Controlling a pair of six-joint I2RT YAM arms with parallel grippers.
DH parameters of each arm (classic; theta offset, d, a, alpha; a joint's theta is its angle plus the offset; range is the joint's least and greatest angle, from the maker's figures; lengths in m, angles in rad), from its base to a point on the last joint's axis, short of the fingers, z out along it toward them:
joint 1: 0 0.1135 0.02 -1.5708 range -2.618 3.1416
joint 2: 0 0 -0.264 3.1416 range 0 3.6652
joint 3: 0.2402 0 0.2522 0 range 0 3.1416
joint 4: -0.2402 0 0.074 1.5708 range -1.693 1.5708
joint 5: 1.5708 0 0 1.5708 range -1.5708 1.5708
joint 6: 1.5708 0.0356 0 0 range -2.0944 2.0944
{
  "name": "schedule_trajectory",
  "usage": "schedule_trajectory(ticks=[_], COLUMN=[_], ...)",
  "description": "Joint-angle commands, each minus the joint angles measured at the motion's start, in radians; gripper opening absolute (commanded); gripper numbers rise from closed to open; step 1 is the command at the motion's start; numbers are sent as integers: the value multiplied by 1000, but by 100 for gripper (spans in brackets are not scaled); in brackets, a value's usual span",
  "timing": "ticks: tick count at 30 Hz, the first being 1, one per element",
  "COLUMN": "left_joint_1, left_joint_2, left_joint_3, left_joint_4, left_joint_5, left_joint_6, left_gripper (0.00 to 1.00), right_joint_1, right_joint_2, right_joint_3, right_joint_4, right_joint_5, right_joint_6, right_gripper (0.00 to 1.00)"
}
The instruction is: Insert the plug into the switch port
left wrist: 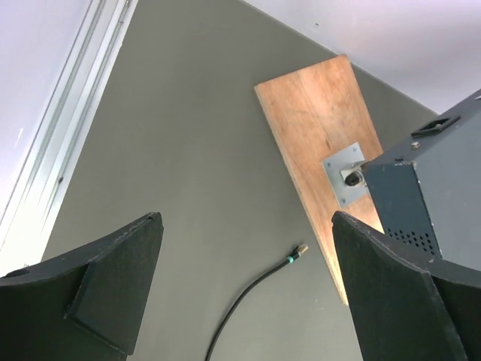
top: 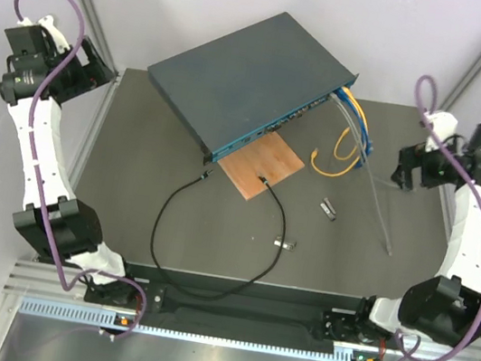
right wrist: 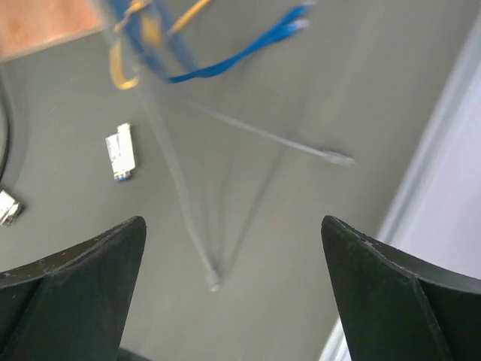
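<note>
Next, my right gripper shifts to the left in the top view and moves down onto the far end of the silver-black stick point(top: 326, 201) point(right wrist: 125, 134), since it lies below on the mat.
The switch point(top: 247, 81) is a flat dark blue-grey box lying at an angle at the back of the mat. Its teal front face with the row of ports point(top: 271, 130) points to the front right. The plug point(top: 205, 176) is the tip of a thin black cable and lies on the mat just before the switch's near corner. In the left wrist view the plug point(left wrist: 301, 247) has a teal ring and lies between my open fingers, well below them. My left gripper point(top: 106, 72) is open, raised at the far left. My right gripper point(top: 402, 170) is open, raised at the right.
A brown board point(top: 263, 164) lies under the switch, sticking out at its front; the black cable's other end rests on it. Yellow and blue cables point(top: 351, 129) hang from the switch's right end, with a grey cable point(top: 377, 198). A silver-black stick point(top: 328, 210) and a small silver piece point(top: 285, 242) lie loose.
</note>
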Motion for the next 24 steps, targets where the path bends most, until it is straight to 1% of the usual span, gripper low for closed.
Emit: schedule_trajectory(ticks=[1,2,4,5,6,7,8,9,10,11,12,13,15,16,17,19,21,24], left_joint_1=[-1,-1,-2,-2,-2,-4,-7,-7,-7,-8,-8,-8,-10,-10,-11,-13,-13,-13], left_joint_2=[-100,-132,-167,-202,-216,-231,-254,-261,-264,-268,-270,-272,-275,-276,-279,-278,-276,-270], left_joint_3=[-72,-92,-151,-170,-202,-218,-233,-242,-250,-250,-251,-254,-264,-265,-268,-268,-268,-270], left_joint_4=[131,176,230,279,299,321,341,359,361,362,364,367,373,381,384,388,390,393], left_joint_5=[29,43,70,98,106,121,121,123,130,147,155,156,167,172,173,173,170,164], left_joint_6=[-39,-60,-77,-79,-81,-81,-82,-85,-82,-79,-79,-79,-81,-82,-84,-88,-90,-96], left_gripper=[99,99,99,99,99,99,99,99,98,97,97,96,96,95,95,95,95,95], right_joint_1=[116,176,239,271,334,378,411,469,497,521,556,570,599,607,610,615,615,613], right_joint_2=[-65,-74,-99,-105,-114,-117,-117,-114,-100,-90,-77,-45,-2,53,80,165,235,294], right_joint_3=[-88,-150,-217,-281,-310,-368,-395,-421,-444,-476,-488,-496,-496,-489,-472,-447,-420,-401], right_joint_4=[-3,19,54,72,120,147,173,210,271,305,333,388,422,448,457,467,479,500], right_joint_5=[36,47,77,87,99,128,148,175,229,251,268,298,323,343,352,364,375,377], right_joint_6=[-61,-54,-30,-1,14,46,60,76,109,123,136,163,186,209,222,245,257,268], right_gripper=[95,91,87,83,81,78,75,73,71,66,63,61,52,49,43,39,39,38])
